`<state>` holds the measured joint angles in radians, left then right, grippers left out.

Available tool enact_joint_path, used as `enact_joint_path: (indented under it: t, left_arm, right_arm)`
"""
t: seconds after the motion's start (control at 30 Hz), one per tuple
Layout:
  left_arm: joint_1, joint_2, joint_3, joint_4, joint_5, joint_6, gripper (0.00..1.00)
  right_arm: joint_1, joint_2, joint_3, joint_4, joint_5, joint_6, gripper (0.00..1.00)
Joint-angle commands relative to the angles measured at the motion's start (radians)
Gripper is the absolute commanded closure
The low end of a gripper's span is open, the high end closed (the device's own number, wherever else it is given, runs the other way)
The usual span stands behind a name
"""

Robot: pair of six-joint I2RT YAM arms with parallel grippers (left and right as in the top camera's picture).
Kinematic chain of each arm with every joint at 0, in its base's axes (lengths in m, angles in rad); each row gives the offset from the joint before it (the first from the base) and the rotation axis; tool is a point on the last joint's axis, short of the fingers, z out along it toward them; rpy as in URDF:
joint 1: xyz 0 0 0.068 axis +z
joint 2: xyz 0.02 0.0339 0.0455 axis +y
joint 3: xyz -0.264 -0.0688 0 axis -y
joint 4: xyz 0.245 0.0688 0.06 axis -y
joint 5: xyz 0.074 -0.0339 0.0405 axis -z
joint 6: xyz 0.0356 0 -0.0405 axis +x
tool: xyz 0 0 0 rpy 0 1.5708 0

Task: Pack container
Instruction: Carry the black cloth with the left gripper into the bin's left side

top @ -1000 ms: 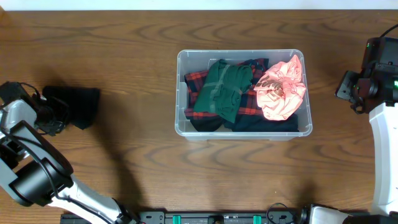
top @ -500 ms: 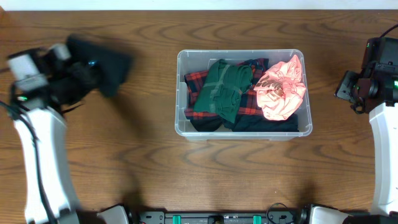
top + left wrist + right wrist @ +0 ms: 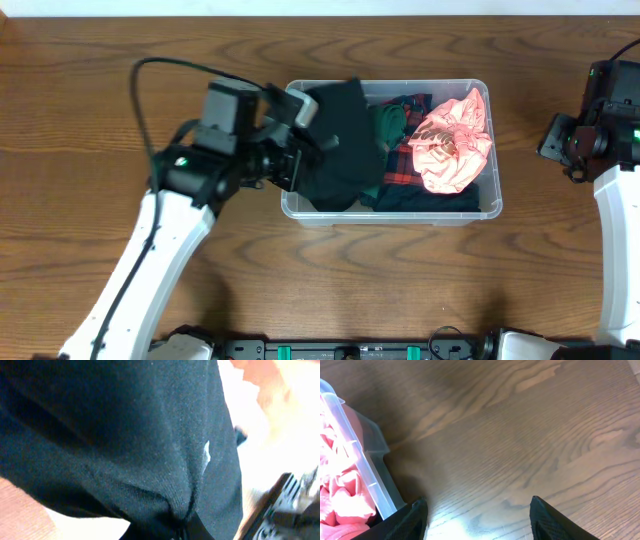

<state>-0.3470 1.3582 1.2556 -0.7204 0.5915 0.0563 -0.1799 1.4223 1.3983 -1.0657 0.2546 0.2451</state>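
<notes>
My left gripper brings the black garment (image 3: 340, 140) down into the container's end beside the green garment next. It then releases the garment, since that end lies below the gripper.
The clear plastic container (image 3: 490, 205) sits mid-table holding a red plaid cloth (image 3: 405, 165), a green garment (image 3: 388, 120) and a pink garment (image 3: 450, 145). My left gripper (image 3: 305, 140) is shut on a black garment (image 3: 340, 140) and holds it over the container's left part. That black garment fills the left wrist view (image 3: 125, 445). My right gripper (image 3: 477, 505) is open and empty over bare wood, just right of the container's wall (image 3: 367, 460). In the overhead view the right gripper (image 3: 565, 145) sits at the right edge.
The wooden table (image 3: 250, 260) surrounds the container. A black cable (image 3: 160, 65) loops above my left arm. The right arm's white link (image 3: 615, 250) runs down the right edge.
My left arm has swung from the far left across to the container, carrying the black garment with it. The right arm has not moved.
</notes>
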Motion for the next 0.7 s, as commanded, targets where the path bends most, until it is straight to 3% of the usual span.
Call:
enact_joint_path:
  t: [0.0, 0.27, 0.3, 0.37, 0.4, 0.67]
  left_arm:
    - [0.003, 0.06, 0.009, -0.023, 0.0, 0.196, 0.94]
    - [0.085, 0.163, 0.009, -0.04, -0.007, 0.265, 0.94]
    - [0.095, 0.17, 0.009, -0.04, -0.013, 0.265, 0.9]
    - [0.109, 0.174, 0.009, -0.041, -0.016, 0.258, 0.17]
    - [0.115, 0.173, 0.012, -0.041, -0.016, 0.237, 0.02]
    - [0.122, 0.132, 0.153, -0.102, -0.067, 0.161, 0.02]
  right_arm:
    - [-0.006, 0.005, 0.0, -0.001, 0.0, 0.001, 0.36]
    - [-0.006, 0.005, 0.0, -0.001, 0.0, 0.001, 0.36]
    - [-0.006, 0.005, 0.0, -0.001, 0.0, 0.001, 0.36]
    - [-0.006, 0.005, 0.0, -0.002, 0.0, 0.001, 0.36]
    - [-0.006, 0.005, 0.0, -0.002, 0.0, 0.0, 0.36]
    - [-0.006, 0.005, 0.0, -0.005, 0.0, -0.007, 0.36]
